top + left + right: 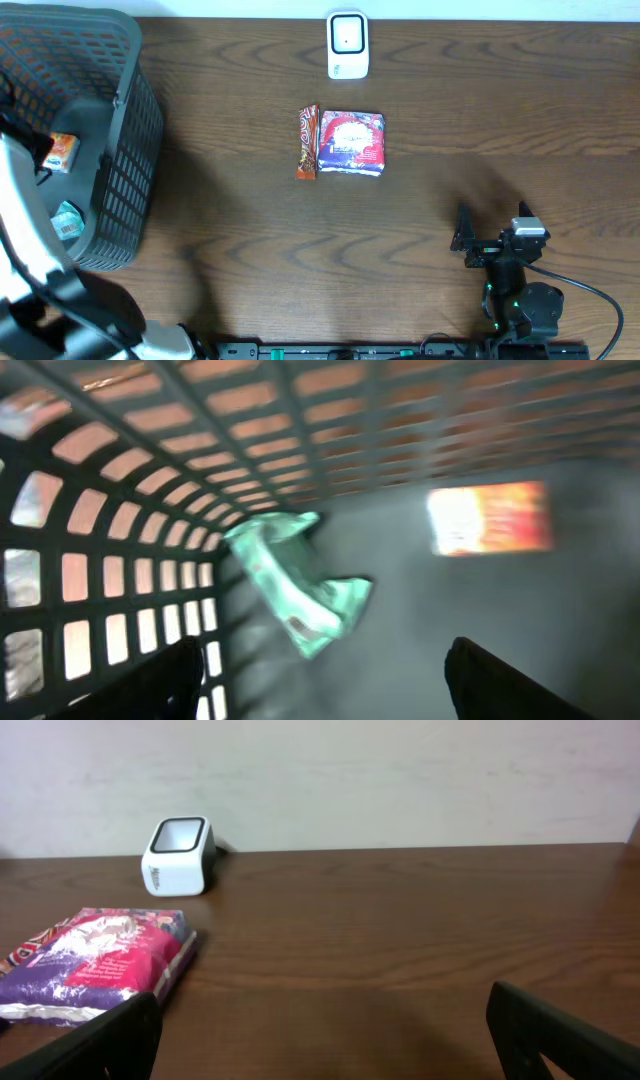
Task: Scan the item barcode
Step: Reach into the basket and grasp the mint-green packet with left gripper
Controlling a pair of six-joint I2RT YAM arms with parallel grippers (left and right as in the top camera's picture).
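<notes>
I will next lower my left gripper with its fingers open, toward the bottom of the basket and onto the green packet (68, 222), which lies by itself, clear of the orange packet (63, 152).
The white barcode scanner (348, 45) stands at the back middle of the table, also in the right wrist view (179, 855). In front of it lie a red-and-purple packet (351, 143) (95, 960) and an orange snack bar (307, 142). My left arm reaches into the dark basket (120, 150). In the blurred left wrist view, my left gripper (322, 660) is open above the basket floor. A green packet (295, 585) (68, 222) lies just ahead of it, and an orange packet (490, 518) (63, 152) lies farther off. My right gripper (492, 225) (322, 1005) is open and holds nothing at the front right.
The basket's lattice wall (120, 560) curves close on the left of my left gripper. A black cable (590, 295) trails from the right arm's base at the front edge. Bare wood lies between the right gripper and the packets.
</notes>
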